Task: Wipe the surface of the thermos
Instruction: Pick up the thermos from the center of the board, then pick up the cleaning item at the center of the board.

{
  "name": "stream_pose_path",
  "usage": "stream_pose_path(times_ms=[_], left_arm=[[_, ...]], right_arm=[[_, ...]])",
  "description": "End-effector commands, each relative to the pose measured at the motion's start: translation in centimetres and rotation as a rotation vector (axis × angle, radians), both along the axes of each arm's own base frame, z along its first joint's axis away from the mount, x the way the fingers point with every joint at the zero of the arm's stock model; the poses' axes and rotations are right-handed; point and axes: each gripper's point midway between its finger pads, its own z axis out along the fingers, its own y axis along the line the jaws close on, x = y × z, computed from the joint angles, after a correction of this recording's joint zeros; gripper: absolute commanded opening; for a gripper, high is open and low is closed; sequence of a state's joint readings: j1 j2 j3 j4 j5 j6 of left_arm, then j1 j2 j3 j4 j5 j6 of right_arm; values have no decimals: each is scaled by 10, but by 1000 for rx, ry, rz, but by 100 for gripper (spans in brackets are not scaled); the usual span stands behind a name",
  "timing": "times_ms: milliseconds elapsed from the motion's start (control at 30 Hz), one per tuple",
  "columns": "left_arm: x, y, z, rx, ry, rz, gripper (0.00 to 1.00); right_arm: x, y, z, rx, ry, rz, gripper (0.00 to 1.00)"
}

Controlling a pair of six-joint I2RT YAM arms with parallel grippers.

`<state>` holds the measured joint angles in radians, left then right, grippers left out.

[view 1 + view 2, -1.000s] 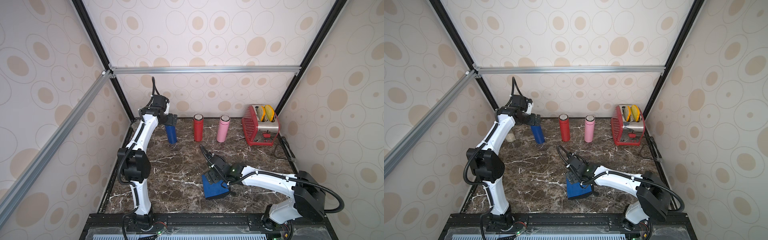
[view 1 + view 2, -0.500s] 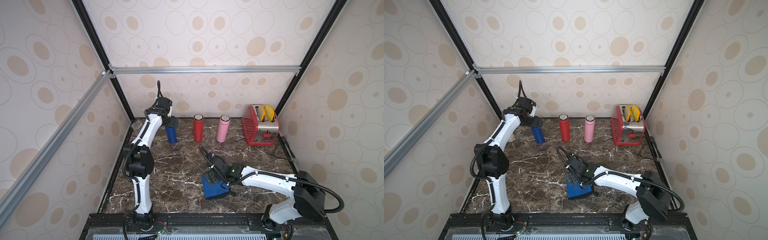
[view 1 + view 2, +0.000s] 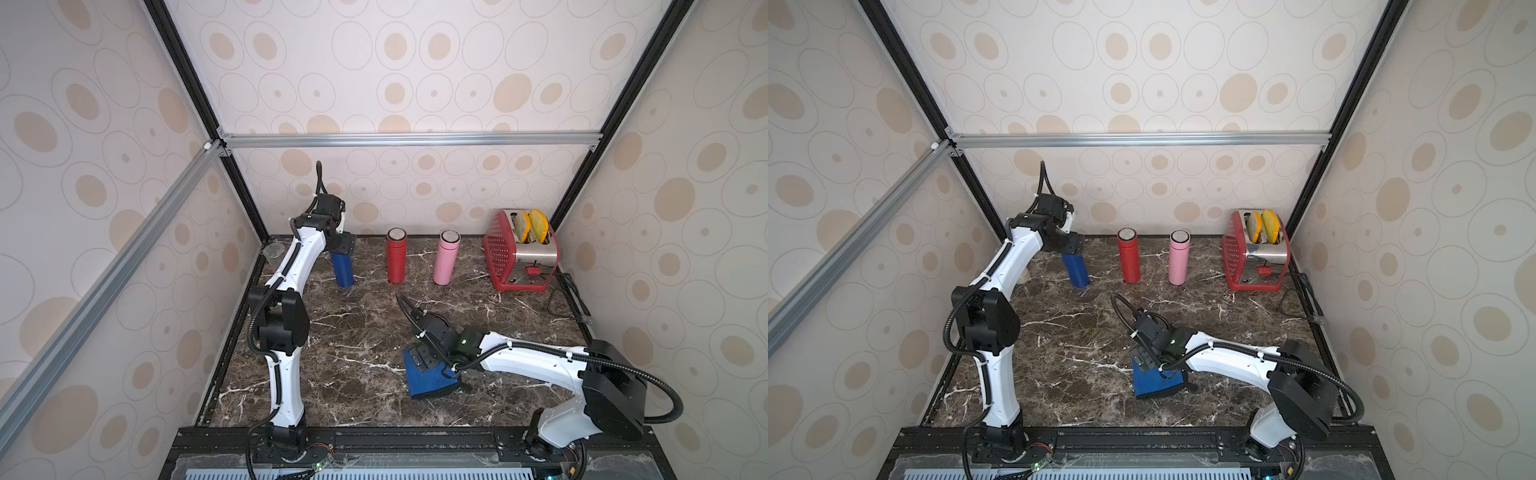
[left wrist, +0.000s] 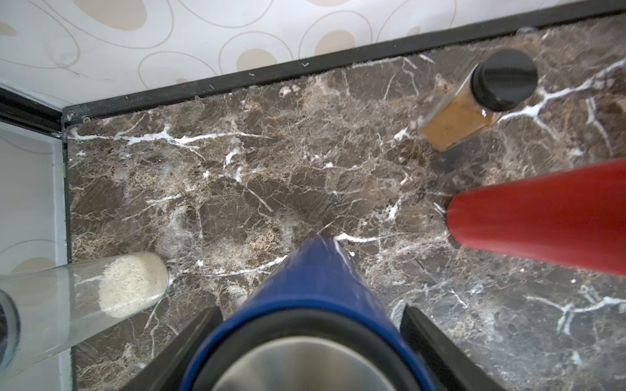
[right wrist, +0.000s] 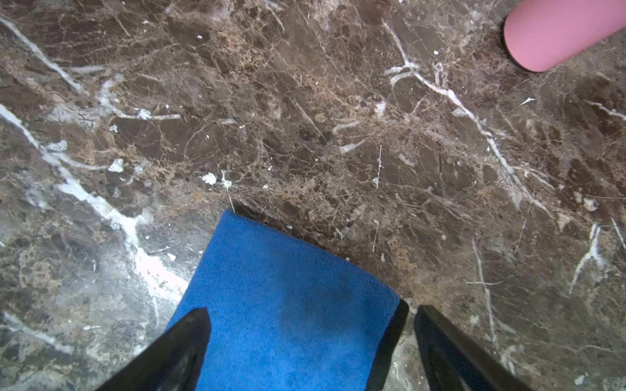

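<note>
I should next lower my right gripper to the blue middle of the cloth point(image 3: 423, 376) below it, away from the black edge one finger overshoots, and close.
Three thermoses stand in a row at the back: blue point(image 3: 343, 270) point(image 3: 1076, 270), red point(image 3: 396, 259) and pink point(image 3: 446, 262). My left gripper point(image 3: 343, 245) point(image 4: 311, 308) is down over the blue thermos point(image 4: 318, 270), its jaws straddling the top. One finger lies against the blue wall and a thin gap shows at the other. A folded blue cloth point(image 3: 430, 380) point(image 5: 288, 298) lies flat on the marble near the front. My right gripper point(image 3: 422, 357) point(image 5: 311, 308) hovers low over it, open, one finger above the cloth and one just past its edge.
A red toaster point(image 3: 519, 253) holding bread slices stands at the back right, its cable point(image 3: 569, 299) trailing along the right edge. A glass jar of rice point(image 4: 128, 284) sits in the back left corner. A spice jar point(image 4: 474, 101) with a black lid stands behind the red thermos point(image 4: 542, 216).
My left gripper has swung squarely over the blue thermos's top and its jaws have narrowed around it. The right arm has shifted slightly, and the cloth has not moved.
</note>
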<state>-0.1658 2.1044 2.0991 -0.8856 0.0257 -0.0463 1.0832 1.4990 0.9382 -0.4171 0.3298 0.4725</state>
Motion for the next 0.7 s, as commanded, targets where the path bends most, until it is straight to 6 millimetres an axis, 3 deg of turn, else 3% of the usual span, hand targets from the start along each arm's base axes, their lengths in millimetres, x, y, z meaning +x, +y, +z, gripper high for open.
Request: stream_pose_path(times_ms=[0, 200, 433, 500, 667], left_arm=[[0, -6, 1, -6, 11, -23, 76], [-2, -8, 0, -18, 20, -33, 51], [-11, -12, -2, -33, 39, -59, 9], [-16, -13, 2, -41, 35, -68, 1], [-31, -12, 24, -53, 9, -81, 0]], right_arm=[[-4, 3, -1, -7, 17, 2, 98], [-8, 3, -14, -34, 60, 4, 98], [-16, 0, -31, -53, 123, -27, 93], [-20, 0, -36, -60, 142, -30, 90], [-27, -2, -52, -90, 165, -37, 87]])
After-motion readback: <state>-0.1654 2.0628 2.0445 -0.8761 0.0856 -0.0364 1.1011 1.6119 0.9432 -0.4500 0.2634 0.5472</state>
